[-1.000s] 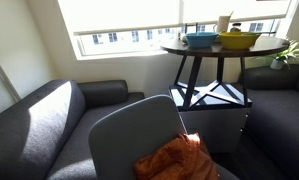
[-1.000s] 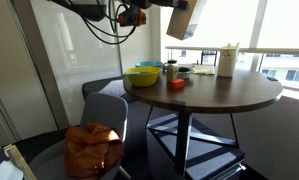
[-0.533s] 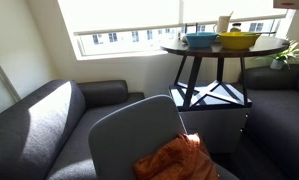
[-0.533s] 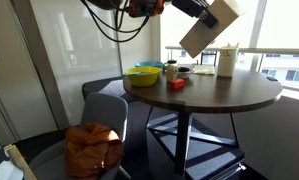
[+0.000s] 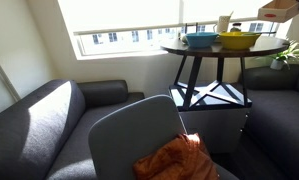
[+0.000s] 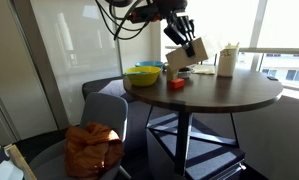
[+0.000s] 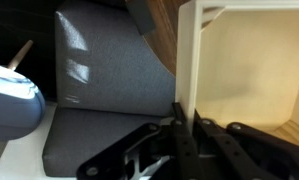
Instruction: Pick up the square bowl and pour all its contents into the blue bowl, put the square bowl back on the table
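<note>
The gripper lowers next, turns the empty square bowl level there and releases it, since the clear tabletop beside the red object lies below the gripper.
My gripper is shut on one wall of the cream square bowl and holds it tilted above the round dark brown table. The bowl hangs just right of the teal-blue bowl and the yellow bowl. In the wrist view the fingers pinch the bowl's wall, and its pale inside shows no contents. In an exterior view the blue bowl and yellow bowl sit on the table, with the square bowl at the top right corner.
A white jug, a small red object and small items stand on the table. A grey chair holds an orange cloth. A grey sofa stands by the window, and a plant behind the table.
My gripper has carried the square bowl down and toward the bowls, from high above the table to a lower height above it beside the blue bowl. The bowl has also turned in the grip.
</note>
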You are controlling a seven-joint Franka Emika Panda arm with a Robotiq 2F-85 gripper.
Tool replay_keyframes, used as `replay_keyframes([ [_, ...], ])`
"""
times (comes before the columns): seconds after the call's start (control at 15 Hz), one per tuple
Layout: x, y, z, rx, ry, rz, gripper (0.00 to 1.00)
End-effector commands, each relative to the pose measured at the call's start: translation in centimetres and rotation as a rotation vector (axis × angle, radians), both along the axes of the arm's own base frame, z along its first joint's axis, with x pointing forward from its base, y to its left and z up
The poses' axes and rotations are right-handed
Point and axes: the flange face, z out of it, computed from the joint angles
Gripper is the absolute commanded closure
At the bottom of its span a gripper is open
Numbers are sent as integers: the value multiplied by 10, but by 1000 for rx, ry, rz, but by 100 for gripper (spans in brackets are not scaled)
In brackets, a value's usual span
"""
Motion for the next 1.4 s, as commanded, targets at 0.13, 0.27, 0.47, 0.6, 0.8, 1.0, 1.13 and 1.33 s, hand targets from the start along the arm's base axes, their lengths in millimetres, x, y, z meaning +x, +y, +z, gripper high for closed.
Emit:
replay_keyframes([
  [0.13, 8, -2, -6, 34, 20, -41, 98],
  [0.27, 17, -13, -21, 115, 56, -117, 98],
  [0.47, 25, -32, -38, 228, 60, -185, 98],
  [0.6, 29, -47, -43, 297, 27, -231, 98],
  [0.8, 37, -67, -52, 349, -6, -284, 98],
  [1.0, 48, -83, -61, 369, -27, -318, 98],
  [1.13, 58, -84, -61, 370, -34, -351, 98],
  [1.33, 73, -84, -62, 356, -33, -379, 98],
])
